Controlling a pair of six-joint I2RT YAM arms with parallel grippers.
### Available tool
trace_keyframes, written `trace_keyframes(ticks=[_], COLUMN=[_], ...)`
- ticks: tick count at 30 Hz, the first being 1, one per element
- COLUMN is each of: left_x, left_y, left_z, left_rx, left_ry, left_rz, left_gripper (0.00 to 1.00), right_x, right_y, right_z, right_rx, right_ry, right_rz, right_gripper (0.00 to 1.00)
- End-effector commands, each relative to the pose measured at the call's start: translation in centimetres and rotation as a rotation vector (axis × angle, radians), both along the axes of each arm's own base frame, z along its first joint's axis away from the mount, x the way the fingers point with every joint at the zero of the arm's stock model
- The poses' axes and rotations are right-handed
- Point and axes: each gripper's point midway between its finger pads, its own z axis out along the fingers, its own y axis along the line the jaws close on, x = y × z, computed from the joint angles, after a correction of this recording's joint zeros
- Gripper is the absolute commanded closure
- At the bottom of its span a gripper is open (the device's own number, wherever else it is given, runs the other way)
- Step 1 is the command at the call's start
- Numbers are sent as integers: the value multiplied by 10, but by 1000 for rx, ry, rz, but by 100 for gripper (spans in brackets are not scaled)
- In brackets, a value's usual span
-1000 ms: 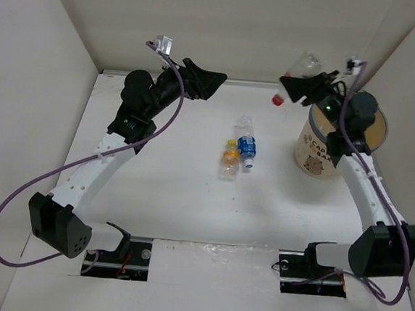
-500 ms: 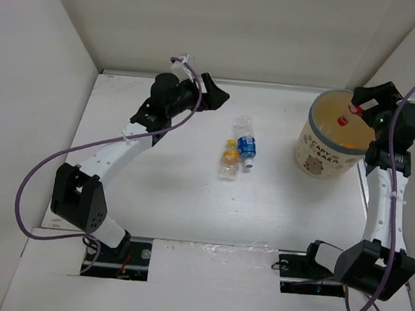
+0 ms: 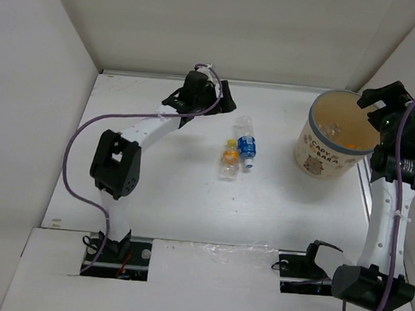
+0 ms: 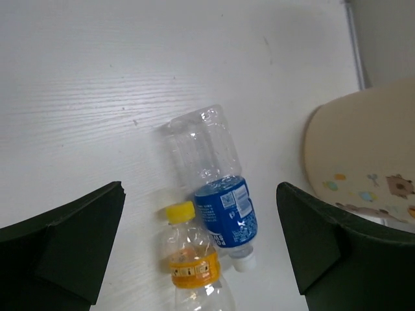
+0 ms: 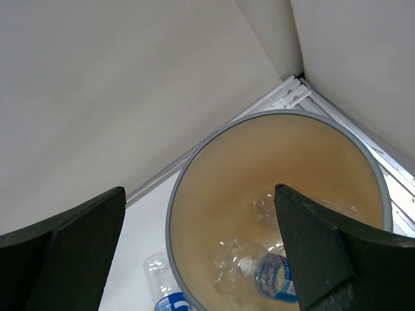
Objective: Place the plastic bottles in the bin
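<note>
The blue-label bottle's clear end sticks out past the orange-label bottle. I need to lower my left gripper toward the right in the top view onto that clear end.
Two plastic bottles lie side by side mid-table: one with a blue label (image 3: 246,143) (image 4: 222,201) and one with an orange label and yellow cap (image 3: 230,158) (image 4: 192,264). My left gripper (image 3: 226,102) (image 4: 200,194) hovers open above and just left of them, holding nothing. The bin (image 3: 317,154) (image 5: 259,119) stands at the right, with clear bottles (image 3: 333,128) (image 5: 275,272) lying in it, one with a blue label. Open and holding nothing, my right gripper (image 3: 376,108) (image 5: 200,191) hangs over the bin's far right rim.
White walls enclose the table on the left, back and right. The bin's cream side (image 4: 363,155) shows at the right of the left wrist view. The arm bases sit at the near edge.
My right gripper swung over the bin, opened and let go of a red-capped bottle, which is now inside. My left arm moved right, toward the two lying bottles.
</note>
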Motion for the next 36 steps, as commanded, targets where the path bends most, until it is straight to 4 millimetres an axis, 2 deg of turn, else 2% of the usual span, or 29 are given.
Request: trace_keyframes(ticks=[1, 2, 3, 4, 5, 6, 7, 8, 11, 12, 13, 14, 15, 16, 17, 19, 20, 21, 23, 26, 27, 29, 30, 31, 32, 33, 34, 36], left_x=[1, 2, 3, 7, 11, 12, 18, 19, 29, 30, 31, 35, 36, 37, 40, 42, 42, 43, 42, 43, 45, 47, 47, 50, 50, 48, 48, 49], left_y=[-21, -26, -28, -36, -36, -37, -41, -46, -56, -60, -63, -68, -69, -69, -72, -71, -71, -72, -78, -87, -88, -98, -99, -101, -101, -107, -107, -106], left_z=[-5, -10, -29, -21, -24, -41, -33, -35, -42, -44, -57, -49, -52, -64, -60, -68, -79, -72, -84, -81, -93, -88, -98, -96, -101, -97, -103, -109], left_rx=[80, 95, 133, 127, 129, 155, 145, 145, 136, 131, 137, 119, 116, 130, 117, 129, 139, 123, 129, 112, 121, 103, 107, 100, 97, 91, 91, 94], left_ry=[40, 50, 90, 81, 95, 134, 119, 128, 141, 149, 181, 166, 177, 199, 193, 215, 230, 227, 246, 236, 248, 234, 254, 246, 260, 251, 265, 274], left_rz=[11, 11, 19, 25, 45, 44, 44, 51, 44, 31, 26, 17, 23, 23, 28, 44, 44, 52, 48, 45, 45, 39, 45, 45, 53, 43, 50, 63], left_gripper=[0, 0, 0, 0, 0, 0, 0, 0, 0, 0, 0, 0, 0, 0, 0, 0, 0, 0, 0, 0, 0, 0, 2, 6, 8, 8, 9, 12], right_x=[-9, -9, -8, -7, -7, -8, -7, -6, -9, -8, -8, -8, -5, -5, -4, -3, -6, -6, -9, -11, -11, -13, -12, -12, -14, -17, -17, -20], right_y=[19, 18, 26, 33, 33, 41, 44, 51, 61, 61, 61, 61, 61, 61, 63, 66, 66, 68, 68, 73, 75, 75, 80, 80, 82, 83, 86, 90], right_z=[19, 19, 16, 16, 8, 11, 5, -1, 3, 0, 0, 0, -4, -8, -8, -9, -6, -6, -2, 1, 3, 1, -1, -1, 2, 6, 1, 5], right_rx=[-60, -72, -68, -77, -71, -82, -79, -84, -91, -91, -91, -91, -88, -86, -85, -85, -88, -87, -90, -92, -94, -93, -93, -93, -86, -89, -86, -89], right_ry=[-9, -5, 4, 6, 26, 18, 30, 43, 25, 26, 26, 26, 36, 45, 45, 43, 34, 33, 22, 12, 2, 3, 1, 1, -10, -21, -11, -25], right_rz=[57, 58, 84, 116, 117, 144, 154, 177, 196, 196, 196, 196, 197, 197, 208, 217, 217, 226, 225, 243, 252, 252, 272, 272, 280, 280, 291, 301], right_gripper=[0, 0, 0, 0, 0, 0, 0, 0, 0, 0, 0, 0, 0, 0, 0, 0, 0, 0, 0, 0, 0, 0, 0, 0, 0, 0, 0, 0])
